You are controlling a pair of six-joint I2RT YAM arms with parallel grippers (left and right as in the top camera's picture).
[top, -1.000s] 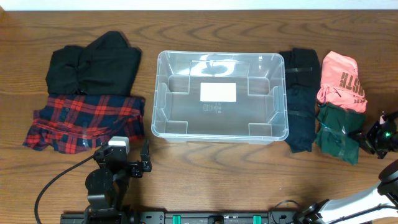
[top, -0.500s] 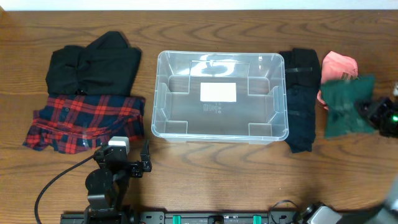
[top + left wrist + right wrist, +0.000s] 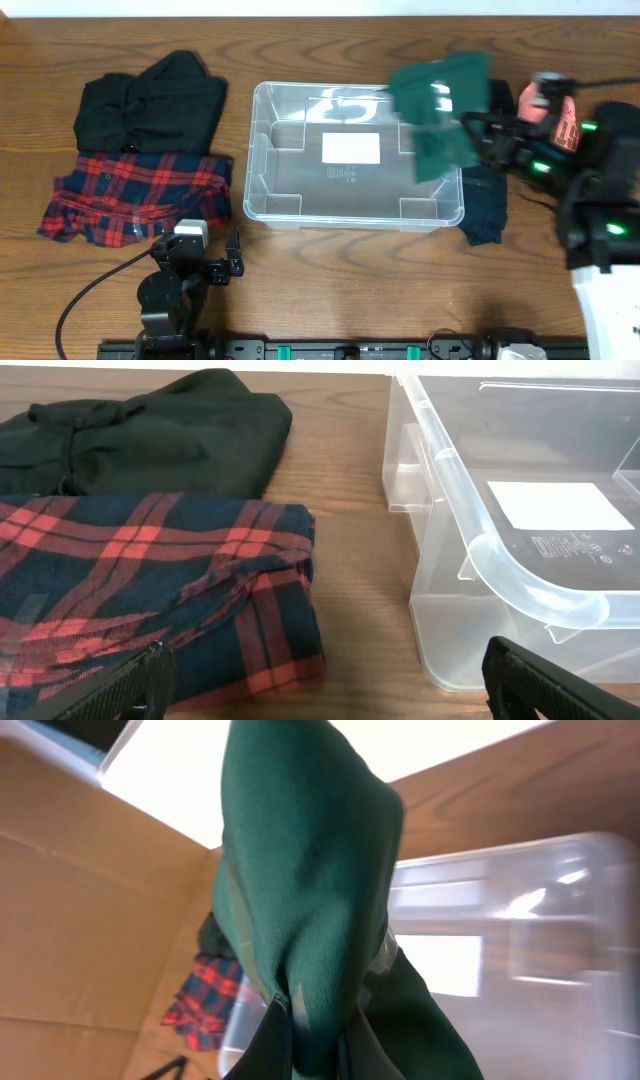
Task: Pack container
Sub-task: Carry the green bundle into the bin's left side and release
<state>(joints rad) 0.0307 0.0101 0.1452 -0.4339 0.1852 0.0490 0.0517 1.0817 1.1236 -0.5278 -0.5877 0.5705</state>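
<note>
Next, my right gripper goes down and to the left in the overhead view into the container's end by the plaid shirt and releases where the container's bottom lies bare.
The clear plastic container [image 3: 262, 190] sits mid-table with a white label on its base; it also shows in the left wrist view [image 3: 470, 500] and blurred in the right wrist view [image 3: 540, 960]. My right gripper [image 3: 478, 140] is shut on a dark green garment [image 3: 438, 110] and holds it in the air over the container's right side; the cloth fills the middle of the right wrist view [image 3: 300, 900], and the fingertips show at the bottom, on either side of it. My left gripper [image 3: 232, 258] is open and empty, low near the front edge, in front of the container's left corner.
A black garment [image 3: 150, 100] and a red plaid shirt [image 3: 130, 195] lie left of the container. A black folded garment [image 3: 485, 205] and a pink one [image 3: 550, 100] lie to its right, partly hidden by the right arm.
My right gripper has lifted the green garment off the table at the far right and carried it left, over the container's right side. The left arm has not moved.
</note>
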